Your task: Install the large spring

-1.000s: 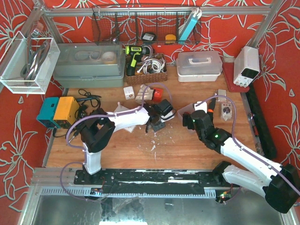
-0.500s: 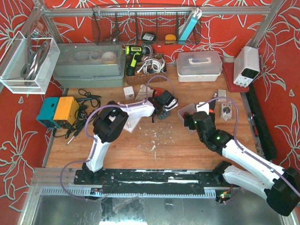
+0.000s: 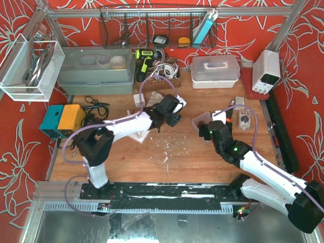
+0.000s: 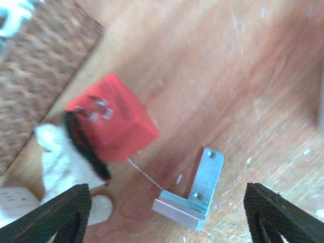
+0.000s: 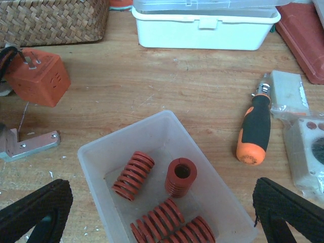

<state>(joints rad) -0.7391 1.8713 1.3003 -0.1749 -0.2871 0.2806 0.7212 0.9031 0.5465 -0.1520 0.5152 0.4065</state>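
The right gripper turns and moves down into the bin (image 5: 96,157) next, fingers around the top of the upright spring (image 5: 183,169). That end of the upright spring stands clear of the lying springs.
Several orange coil springs lie in a translucent bin (image 5: 96,157). Two longer springs (image 5: 161,221) lie side by side at its near end, a short spring (image 5: 180,177) stands upright and another short one (image 5: 133,175) lies on its side. My right gripper (image 5: 162,212) hangs open just above the bin (image 3: 198,120), touching nothing. My left gripper (image 4: 167,217) is open over an aluminium L-bracket (image 4: 202,190) on the wood, next to a red cube plug (image 4: 119,121). In the top view the left gripper (image 3: 169,114) sits left of the bin.
An orange-and-black screwdriver (image 5: 253,134) lies right of the bin, beside a bagged white block (image 5: 309,152). Behind are a white lidded box (image 5: 205,23) and a wicker basket (image 5: 50,20). The red plug (image 5: 38,76) and bracket (image 5: 28,144) lie left of the bin.
My left arm has swung toward the back of the table and its jaws have gone from nearly shut to open. The right arm has barely moved.
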